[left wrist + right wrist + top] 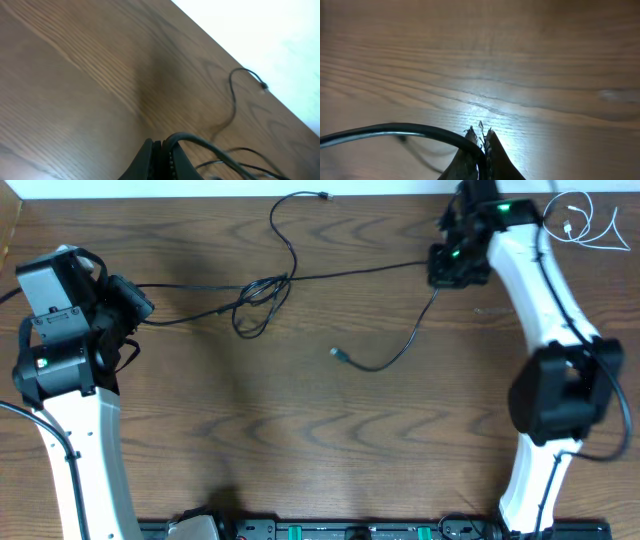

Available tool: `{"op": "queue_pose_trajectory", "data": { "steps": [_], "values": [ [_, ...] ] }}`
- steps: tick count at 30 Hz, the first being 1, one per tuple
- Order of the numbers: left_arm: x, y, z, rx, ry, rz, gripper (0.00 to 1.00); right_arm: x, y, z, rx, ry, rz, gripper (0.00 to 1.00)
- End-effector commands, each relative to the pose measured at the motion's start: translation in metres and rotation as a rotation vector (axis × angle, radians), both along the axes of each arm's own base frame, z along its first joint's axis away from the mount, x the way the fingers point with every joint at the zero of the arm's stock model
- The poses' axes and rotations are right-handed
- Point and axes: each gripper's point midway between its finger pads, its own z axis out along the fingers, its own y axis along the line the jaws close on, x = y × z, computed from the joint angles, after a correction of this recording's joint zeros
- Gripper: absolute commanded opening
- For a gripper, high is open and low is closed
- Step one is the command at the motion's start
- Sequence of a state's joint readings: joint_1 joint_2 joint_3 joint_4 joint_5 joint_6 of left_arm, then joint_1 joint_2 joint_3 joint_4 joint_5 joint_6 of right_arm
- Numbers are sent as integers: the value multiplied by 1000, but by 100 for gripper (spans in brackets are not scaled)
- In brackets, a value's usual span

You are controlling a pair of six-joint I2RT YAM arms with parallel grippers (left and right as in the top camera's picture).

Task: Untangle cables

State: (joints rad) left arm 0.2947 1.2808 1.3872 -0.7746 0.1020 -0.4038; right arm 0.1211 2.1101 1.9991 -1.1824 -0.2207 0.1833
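Observation:
I will pull toward the white cord (583, 226) with my right gripper next, away from the loops. Then I will release the black cable.
Thin black cables (262, 292) lie knotted in loops at the table's back centre. One strand runs left into my left gripper (148, 307), and another runs right into my right gripper (437, 268). A free end with a plug (325, 195) curls toward the back edge. Another plug end (337, 353) lies nearer the middle. In the left wrist view my left gripper (167, 150) is shut on a black cable (210, 147). In the right wrist view my right gripper (482, 137) is shut on a black cable (395, 130). A white cord (585, 225) lies coiled at the back right.
The wooden table (300, 440) ends at a pale strip along the back (380, 188). The right arm's white links (530, 270) reach along the right side, and the left arm's base (60, 350) stands at the left.

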Motion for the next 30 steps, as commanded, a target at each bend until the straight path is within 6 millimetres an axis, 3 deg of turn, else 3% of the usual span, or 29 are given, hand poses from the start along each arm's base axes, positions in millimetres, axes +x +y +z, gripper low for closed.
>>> {"op": "queue_pose_trajectory", "data": {
  "steps": [1,7,12,16,20,23,26,28,30],
  "values": [
    [-11,40,6,142,30,153,7,-4,-48,80,-21,-188,-94,1],
    [-9,47,-5,156,70,175,7,-32,-93,165,51,-374,-192,1],
    [-3,49,-19,147,109,171,7,-55,-117,197,75,-440,-242,1],
    [4,44,-29,114,126,141,8,-64,-113,198,111,-426,-214,1],
    [19,20,-26,43,69,-1,7,-64,-97,189,151,-390,-138,1],
    [38,-25,-9,-35,-47,-274,7,-60,-76,181,170,-369,-62,1],
    [45,-60,5,-119,-131,-433,7,-58,-55,177,177,-361,-6,3],
    [48,-82,16,-161,-187,-534,7,-56,-39,175,183,-362,38,12],
    [50,-104,30,-203,-252,-634,7,-54,-22,174,190,-365,79,28]
  ]
}}
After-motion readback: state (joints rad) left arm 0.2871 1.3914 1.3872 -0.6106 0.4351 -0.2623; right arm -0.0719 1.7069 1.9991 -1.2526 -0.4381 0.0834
